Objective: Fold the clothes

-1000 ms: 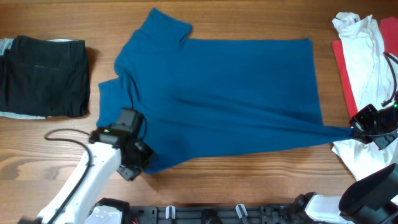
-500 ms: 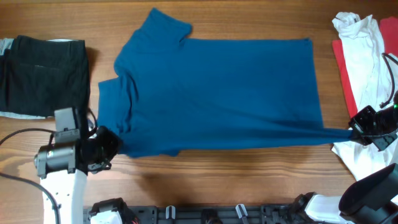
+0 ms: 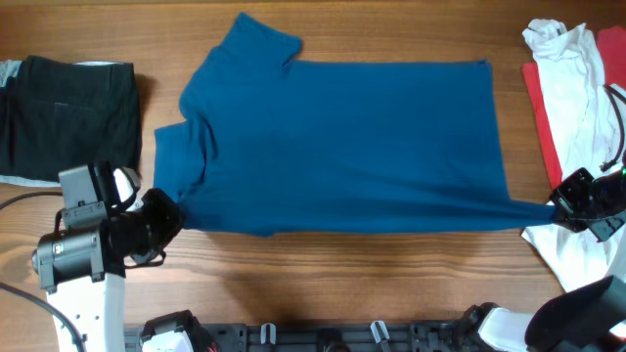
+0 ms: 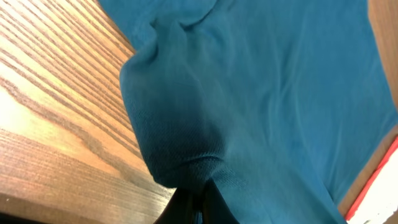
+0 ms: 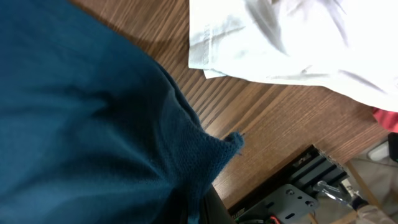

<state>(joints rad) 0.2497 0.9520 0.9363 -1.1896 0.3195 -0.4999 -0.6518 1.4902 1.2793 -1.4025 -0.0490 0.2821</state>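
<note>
The shirt's near edge is pulled tight between both grippers, so I will move my left gripper outward over the shirt's blue flap nearest the black garment and let go of the shirt's corner.
The large dark-blue shirt [image 3: 342, 147] lies spread across the middle of the table, collar at the far left. My left gripper [image 3: 168, 217] is shut on its near left corner; the left wrist view shows bunched blue fabric [image 4: 186, 137] pinched in the dark fingers [image 4: 186, 208]. My right gripper [image 3: 559, 207] is shut on the near right corner, stretched to a point; the right wrist view shows the blue cloth [image 5: 93, 124] in its fingers [image 5: 214, 208]. White garments [image 3: 572, 68] over a red one [image 3: 540, 108] lie at the right. A folded black garment [image 3: 68, 117] lies at the left.
A grey garment edge [image 3: 8, 70] shows under the black one at the far left. White cloth [image 5: 280, 37] lies close beside my right gripper. A black rail with fittings [image 3: 342, 337] runs along the table's near edge.
My left gripper has pulled the shirt's near left corner leftward and slightly toward the far side, straightening the near hem. The right gripper has stayed nearly still, holding its corner.
</note>
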